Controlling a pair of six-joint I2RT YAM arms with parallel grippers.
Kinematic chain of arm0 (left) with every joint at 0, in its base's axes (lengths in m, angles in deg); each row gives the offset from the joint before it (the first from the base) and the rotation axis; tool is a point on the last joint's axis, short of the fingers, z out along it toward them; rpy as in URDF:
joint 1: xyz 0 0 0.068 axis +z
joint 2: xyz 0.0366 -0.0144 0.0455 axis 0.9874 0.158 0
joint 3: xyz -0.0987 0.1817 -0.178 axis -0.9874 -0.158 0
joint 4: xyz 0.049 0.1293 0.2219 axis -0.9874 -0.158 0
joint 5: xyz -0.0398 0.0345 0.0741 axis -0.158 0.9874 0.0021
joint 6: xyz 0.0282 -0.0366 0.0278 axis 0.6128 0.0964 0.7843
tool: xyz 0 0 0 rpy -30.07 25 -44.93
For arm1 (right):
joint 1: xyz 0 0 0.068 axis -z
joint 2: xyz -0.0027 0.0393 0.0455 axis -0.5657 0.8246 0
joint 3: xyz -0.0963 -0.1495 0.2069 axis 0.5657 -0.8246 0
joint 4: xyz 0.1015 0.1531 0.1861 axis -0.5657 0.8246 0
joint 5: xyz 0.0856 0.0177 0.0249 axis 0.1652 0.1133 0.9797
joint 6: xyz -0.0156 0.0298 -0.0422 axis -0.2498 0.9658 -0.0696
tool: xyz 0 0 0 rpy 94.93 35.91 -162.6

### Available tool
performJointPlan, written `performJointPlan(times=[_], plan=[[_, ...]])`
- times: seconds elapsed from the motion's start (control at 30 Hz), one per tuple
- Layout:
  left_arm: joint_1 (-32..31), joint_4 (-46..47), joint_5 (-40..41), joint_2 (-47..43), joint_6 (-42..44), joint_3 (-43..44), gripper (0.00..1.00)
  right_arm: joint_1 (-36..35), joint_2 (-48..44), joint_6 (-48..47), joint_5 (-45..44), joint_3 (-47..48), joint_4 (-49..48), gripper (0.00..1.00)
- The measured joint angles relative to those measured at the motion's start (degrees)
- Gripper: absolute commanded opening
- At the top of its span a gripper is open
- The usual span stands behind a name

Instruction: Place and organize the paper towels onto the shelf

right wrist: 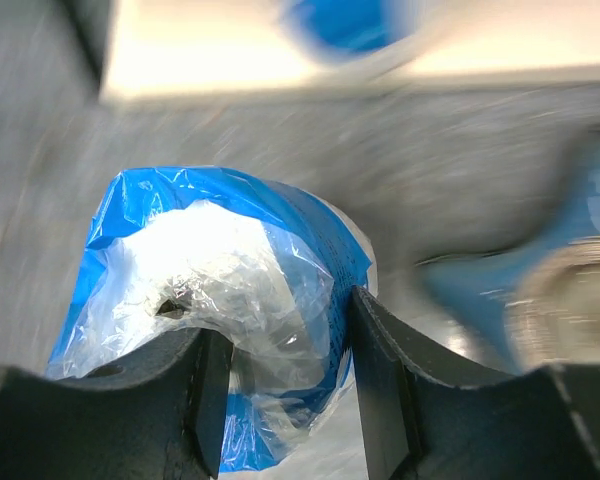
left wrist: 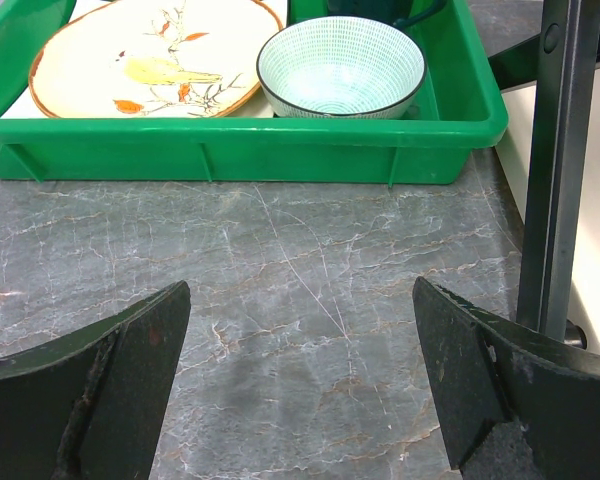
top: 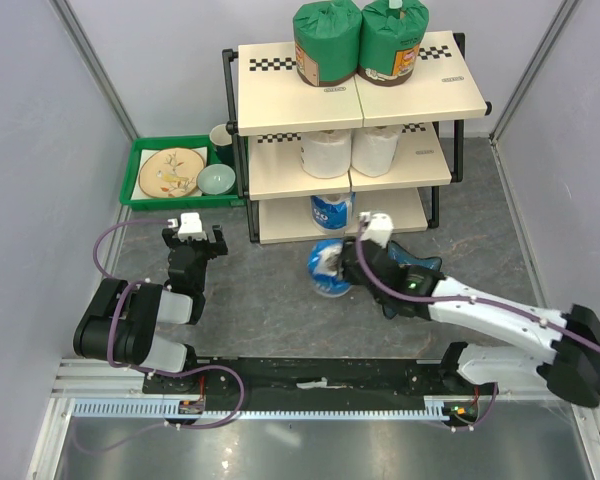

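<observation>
My right gripper carries my roll outward onto the bottom board's bare part (top: pixel 372 204) (right wrist: pixel 490 42) next and releases, since that lies outward of the gripper beside the matching roll.
The shelf (top: pixel 280 105) stands at the back. Two green-wrapped rolls (top: pixel 327 42) sit on its top board, two plain white rolls (top: pixel 326 153) on the middle board, one blue-and-white roll (top: pixel 330 211) on the bottom board. My right gripper (top: pixel 343 262) is shut on the other blue-and-white roll (top: pixel 329 270), just in front of the bottom board; in the right wrist view the roll (right wrist: pixel 220 290) is pinched between the fingers (right wrist: pixel 385 380). My left gripper (top: pixel 192 243) is open and empty over the table, left of the shelf, its fingertips (left wrist: pixel 450 340) wide apart.
A green tray (top: pixel 143 192) holding a plate (top: pixel 170 171) and a bowl (top: pixel 217 179) sits left of the shelf; it also shows in the left wrist view (left wrist: pixel 230 145). A blue star-shaped dish (top: pixel 423 268) lies under my right arm. The shelf's black post (left wrist: pixel 560 160) is near my left gripper.
</observation>
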Motion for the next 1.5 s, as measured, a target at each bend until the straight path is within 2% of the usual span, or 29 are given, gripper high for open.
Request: performJointPlan(times=[0.17, 0.5, 0.73, 1.5], plan=[[0.04, 0.00, 0.00, 0.00, 0.00, 0.00, 0.99, 10.51, -7.21, -0.52, -1.38, -2.54, 0.72, 0.15], [0.04, 0.00, 0.00, 0.00, 0.00, 0.00, 0.99, 26.64, -6.95, -3.37, 3.13, -2.67, -1.29, 0.13], [0.04, -0.02, 0.00, 0.00, 0.00, 0.00, 0.99, 34.16, -6.99, -3.34, 5.84, -4.94, -6.56, 0.12], [0.04, 0.00, 0.00, 0.00, 0.00, 0.00, 0.99, 39.56, 4.55, -4.37, 9.33, -5.75, -26.12, 0.12]])
